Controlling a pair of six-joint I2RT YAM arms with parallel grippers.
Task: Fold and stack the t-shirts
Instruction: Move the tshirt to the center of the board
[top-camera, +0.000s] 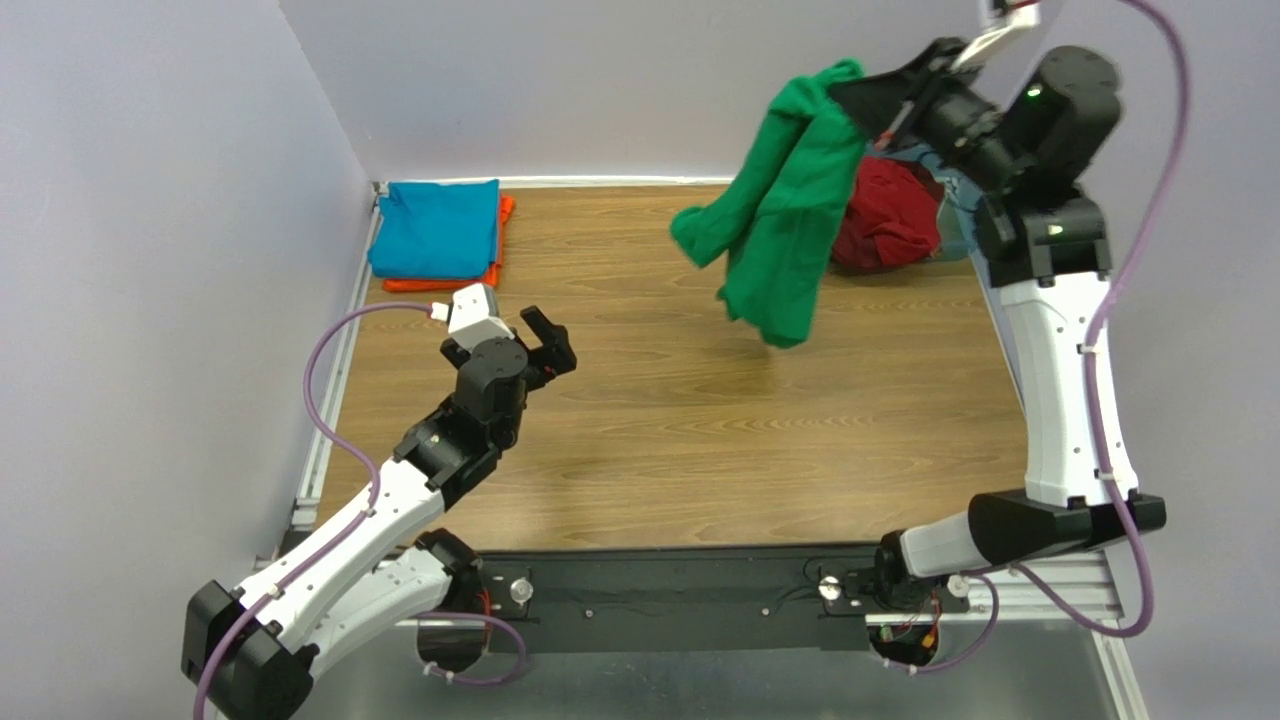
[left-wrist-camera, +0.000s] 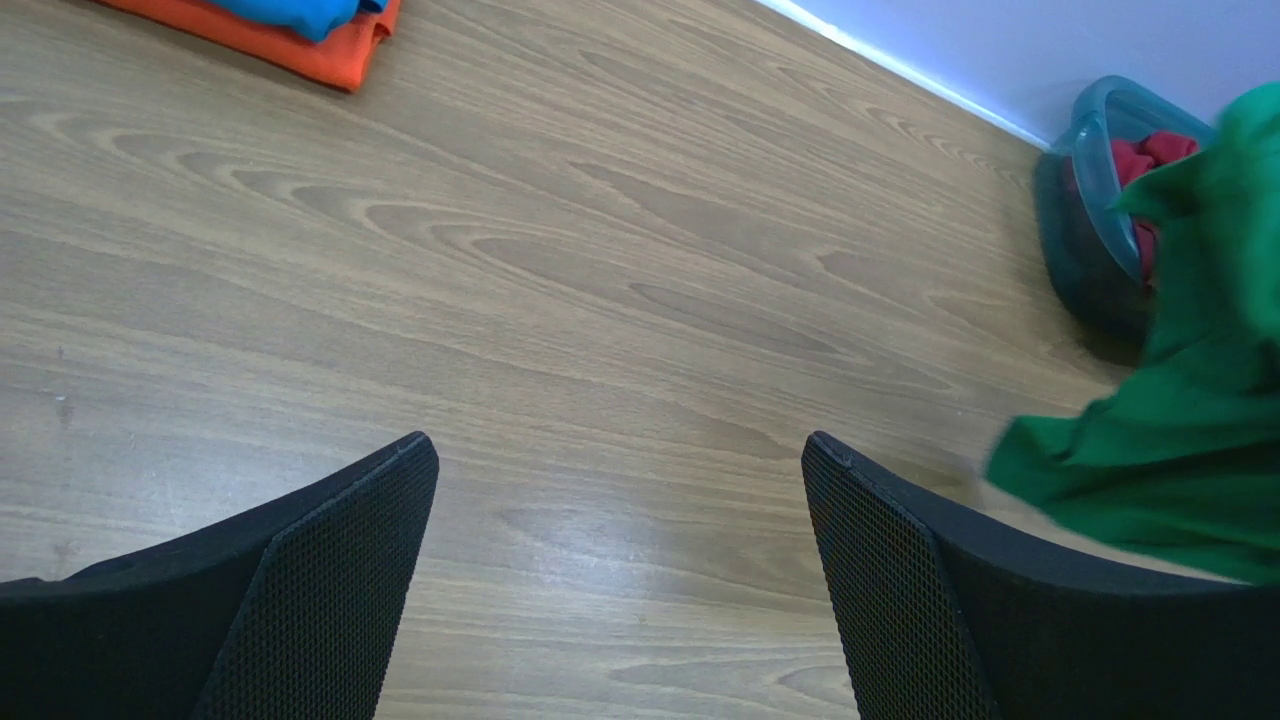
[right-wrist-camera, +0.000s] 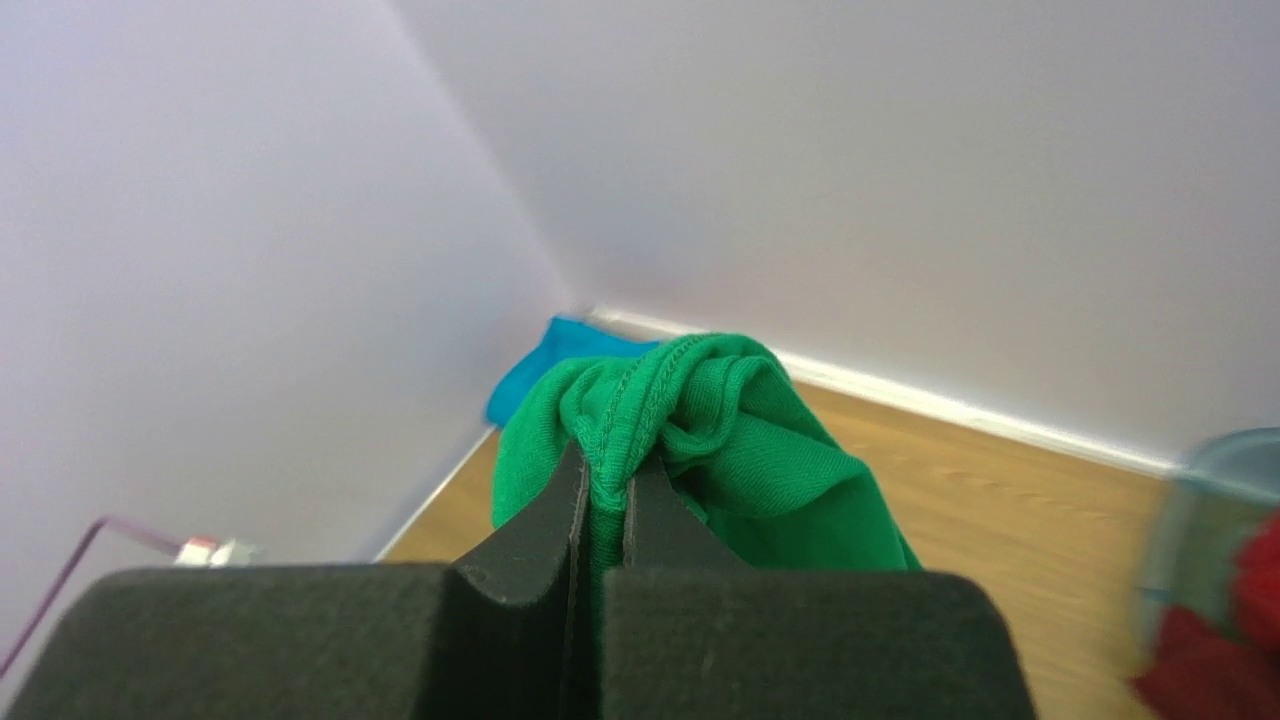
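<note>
The right gripper carries the bright green t-shirt away from the tub next, back and down onto the table's empty middle, and releases it there.
My right gripper (top-camera: 860, 87) is shut on the bright green t-shirt (top-camera: 781, 210) and holds it high in the air, hanging crumpled over the table's far right. In the right wrist view the green t-shirt (right-wrist-camera: 706, 435) is pinched between my fingertips (right-wrist-camera: 609, 480). A dark red t-shirt (top-camera: 887, 218) lies in the plastic tub behind it. A folded teal-blue t-shirt (top-camera: 436, 225) lies on a folded orange t-shirt (top-camera: 451, 279) at the far left corner. My left gripper (top-camera: 526, 338) is open and empty above the table's left side; its fingers (left-wrist-camera: 346, 525) are wide apart.
The translucent blue-grey tub (left-wrist-camera: 1104, 195) stands at the far right by the wall. Grey walls close the table on the left and the back. A metal rail (top-camera: 323, 450) runs along the left edge.
</note>
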